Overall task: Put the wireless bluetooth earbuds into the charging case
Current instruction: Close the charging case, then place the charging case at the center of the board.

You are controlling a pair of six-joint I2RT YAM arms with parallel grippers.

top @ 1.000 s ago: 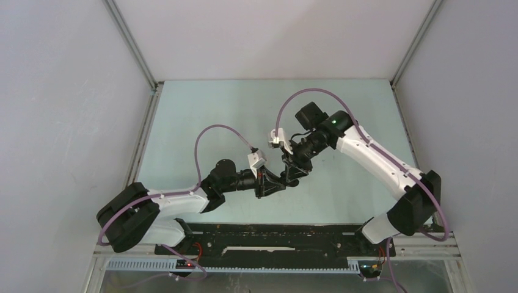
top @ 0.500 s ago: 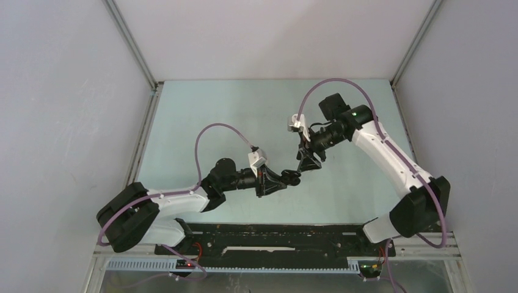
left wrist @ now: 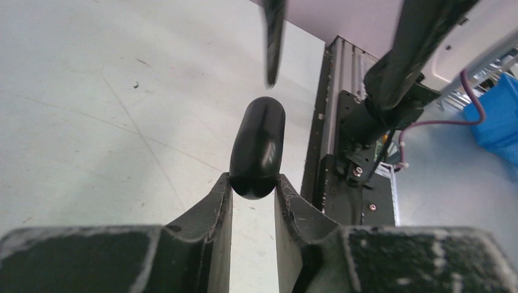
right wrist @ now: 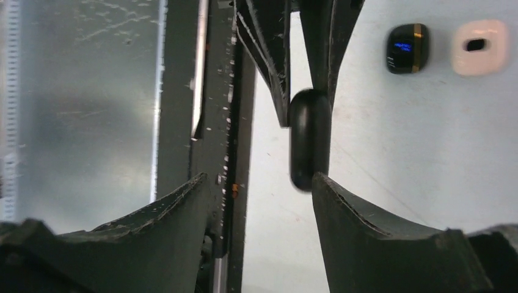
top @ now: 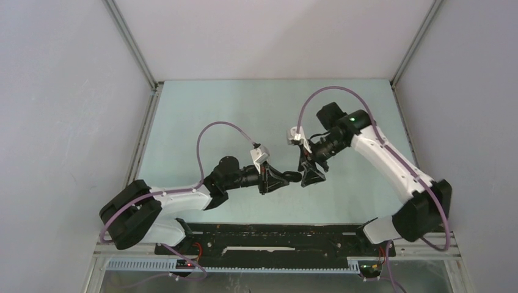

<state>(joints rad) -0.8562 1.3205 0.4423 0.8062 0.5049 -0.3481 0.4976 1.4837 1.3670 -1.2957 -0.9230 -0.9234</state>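
The left gripper lowers to its right in the top view next and releases the case there, since clear tabletop lies below and that way.
My left gripper is shut on a rounded black charging case and holds it edge-on above the table; the left wrist view shows the case pinched at its near end between the fingertips. The case looks closed. My right gripper is open just right of it; in the right wrist view the case hangs by the right finger. A black case and a pale pink one lie on the table beyond. I cannot make them out in the top view.
The black base rail runs along the table's near edge and also shows in the left wrist view. Grey enclosure walls stand on the left, right and back. The pale green table stretches behind the arms.
My right gripper let go of the case and drew back to the right. My left gripper shifted slightly right, still holding the case.
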